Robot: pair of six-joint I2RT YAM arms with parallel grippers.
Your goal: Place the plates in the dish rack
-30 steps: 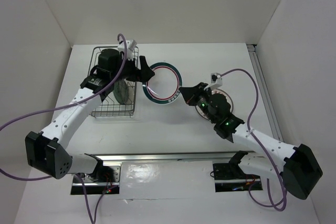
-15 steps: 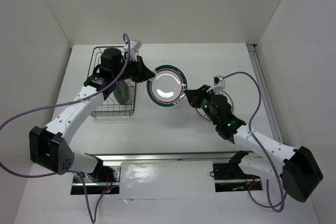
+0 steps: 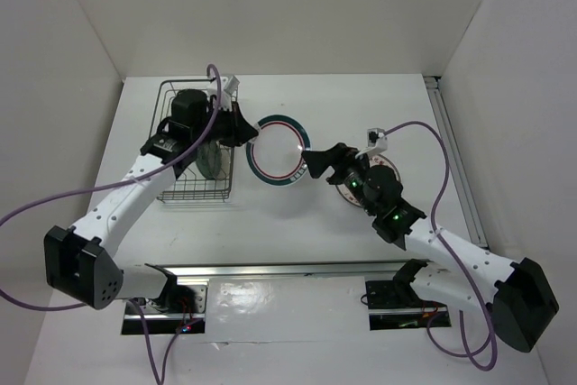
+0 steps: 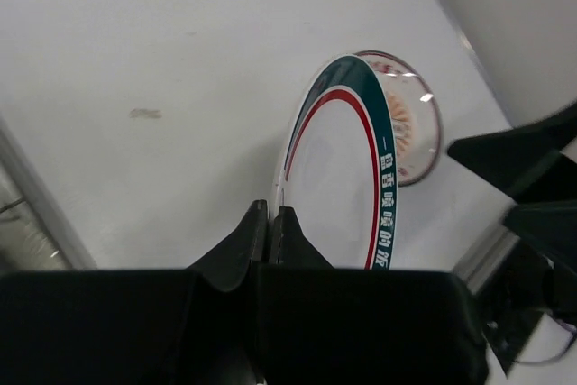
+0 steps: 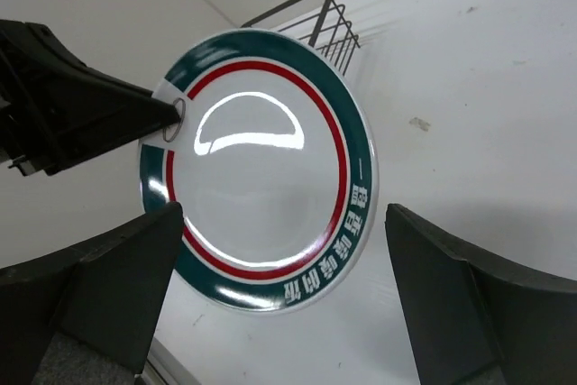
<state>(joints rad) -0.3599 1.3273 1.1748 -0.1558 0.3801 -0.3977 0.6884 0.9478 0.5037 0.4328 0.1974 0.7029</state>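
Observation:
My left gripper swings over, turns, lowers and releases next. The rack's free wires beside the small plate lie below, to the left in the top view.
The larger white plate with the green-red rim ring (image 3: 278,149) hangs tilted above the table, between the two arms. My left gripper (image 3: 243,129) is shut on its left rim; in the left wrist view the jaws (image 4: 273,221) pinch the edge of the plate (image 4: 338,187). My right gripper (image 3: 317,161) stands open just off the plate's right rim. In the right wrist view its fingers spread wide either side of the plate (image 5: 261,169) without touching it. The orange sunburst plate (image 3: 380,171) lies on the table, partly under the right arm. The dish rack (image 3: 173,188) stands at the left.
A small plate (image 3: 209,160) stands upright inside the rack, partly hidden by the left arm. Purple cables loop from both wrists. A metal rail (image 3: 270,270) runs along the near edge, by the arm bases. White walls close in the table on three sides.
The left gripper shut on the plate's left rim. The right gripper then opened and let go of the plate's right rim. The plate has shifted slightly.

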